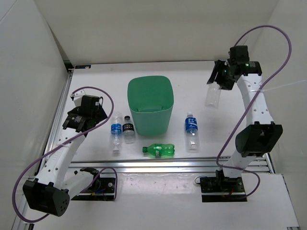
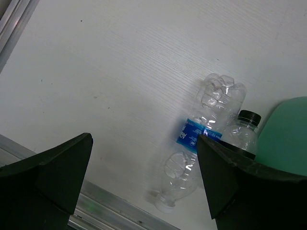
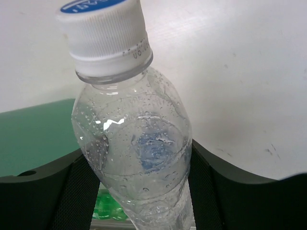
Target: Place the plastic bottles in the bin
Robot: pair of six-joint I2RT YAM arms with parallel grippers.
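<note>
My right gripper rises next, carries its bottle left in the top view and releases it over the bin's opening (image 1: 150,94), since it hangs outside the bin.
The green bin (image 1: 150,105) stands at the table's middle. My right gripper (image 1: 221,79) is shut on a clear unlabelled bottle (image 1: 213,96), held in the air right of the bin; the right wrist view shows the bottle (image 3: 136,153) between the pads, white cap up. My left gripper (image 1: 96,116) is open, left of a blue-label bottle (image 1: 116,132) and a black-label bottle (image 1: 128,130) that lie beside the bin's left side. Both show in the left wrist view, the blue-label one (image 2: 201,139) and the black-capped one (image 2: 242,134). Another blue-label bottle (image 1: 192,130) lies right of the bin. A green bottle (image 1: 159,150) lies in front of it.
An aluminium rail (image 1: 168,166) runs along the table's near edge, with the arm bases and cables in front of it. White walls close the left, back and right sides. The bin's edge shows green in the left wrist view (image 2: 288,139).
</note>
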